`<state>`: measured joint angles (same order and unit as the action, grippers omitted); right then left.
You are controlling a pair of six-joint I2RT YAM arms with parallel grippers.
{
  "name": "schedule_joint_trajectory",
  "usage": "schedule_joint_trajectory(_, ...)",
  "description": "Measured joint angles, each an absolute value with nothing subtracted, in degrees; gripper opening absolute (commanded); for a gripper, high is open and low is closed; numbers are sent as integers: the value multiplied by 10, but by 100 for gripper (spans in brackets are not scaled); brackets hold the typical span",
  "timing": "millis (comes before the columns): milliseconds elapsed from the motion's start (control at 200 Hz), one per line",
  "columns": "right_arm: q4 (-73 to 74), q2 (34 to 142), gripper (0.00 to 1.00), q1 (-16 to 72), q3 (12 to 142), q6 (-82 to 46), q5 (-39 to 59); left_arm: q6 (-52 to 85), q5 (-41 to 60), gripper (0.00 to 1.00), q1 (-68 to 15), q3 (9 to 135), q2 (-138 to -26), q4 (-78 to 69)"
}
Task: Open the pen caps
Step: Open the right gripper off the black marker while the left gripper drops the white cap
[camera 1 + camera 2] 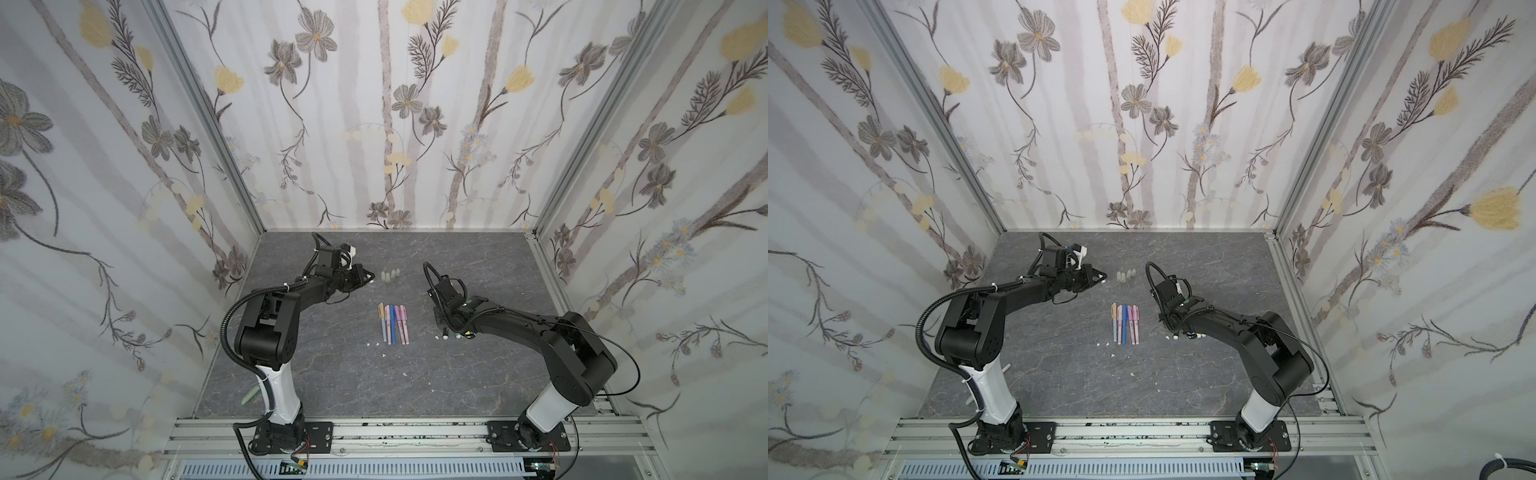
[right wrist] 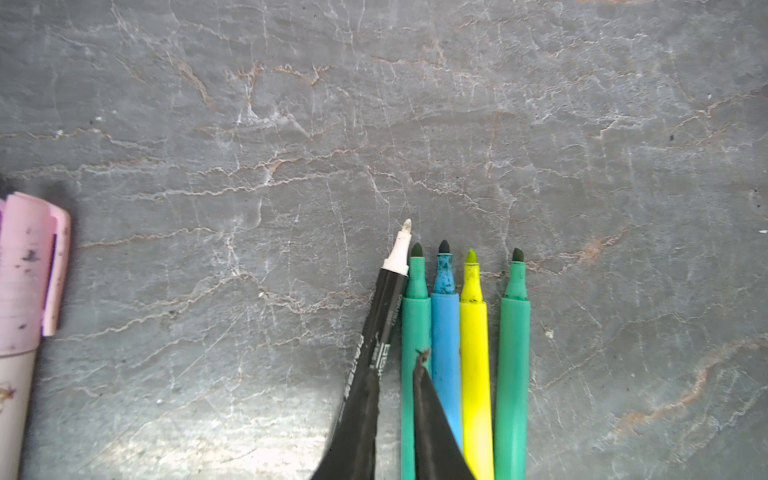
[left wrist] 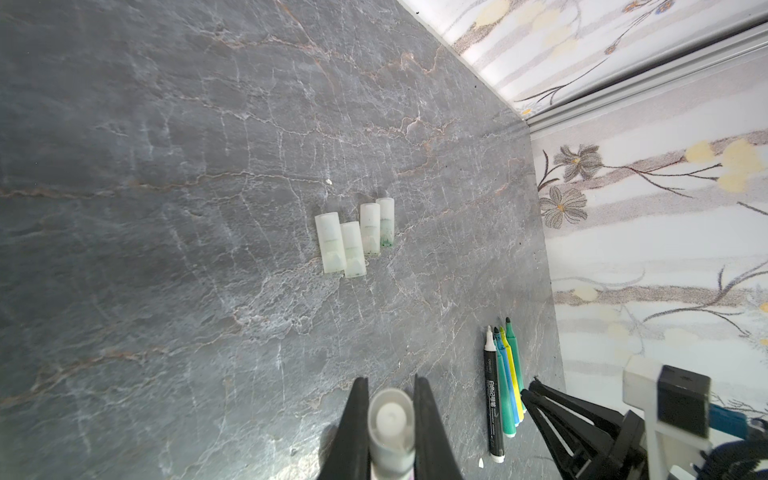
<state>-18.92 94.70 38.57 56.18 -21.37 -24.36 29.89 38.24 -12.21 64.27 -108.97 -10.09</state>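
I should move my left gripper down toward the other pen caps next, as they lie gathered there. I should release its cap on the bare tabletop beside the nearest one.
My left gripper (image 3: 390, 415) is shut on a milky white pen cap (image 3: 390, 424), held just above the table near its back left (image 1: 371, 277). Several more milky white pen caps (image 3: 353, 237) lie side by side ahead of it (image 1: 390, 276). My right gripper (image 2: 397, 365) hangs low over uncapped pens with its jaws slightly open and nothing clamped. Under it lie a black-and-white pen (image 2: 386, 307) and green (image 2: 415, 316), blue (image 2: 444, 316), yellow (image 2: 473, 324) and green (image 2: 515, 332) markers. A row of thin capped pens (image 1: 392, 324) lies mid-table, its pink cap (image 2: 29, 266) showing.
Small white specks (image 1: 384, 355) dot the grey stone-look table (image 1: 332, 374). Flowered walls close in the back and both sides, and a metal rail (image 1: 415, 432) runs along the front. A pale green stick (image 1: 249, 397) lies by the left arm's base.
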Motion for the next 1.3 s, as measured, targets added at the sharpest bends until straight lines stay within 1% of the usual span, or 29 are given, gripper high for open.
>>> schedule_joint_trajectory(275,-192,885,19,379,546,-214,-237,297,383,0,-122,689,-1162,-99)
schedule_joint_trajectory(575,-191,874,19,374,531,-216,-222,287,382,0,-122,733,-1213,-92)
schedule_joint_trajectory(1184,-179,877,20,374,526,-220,-204,284,387,19,-136,792,-1260,-70)
schedule_joint_trajectory(1299,-178,878,20,374,525,-220,-199,283,387,21,-137,795,-1261,-66)
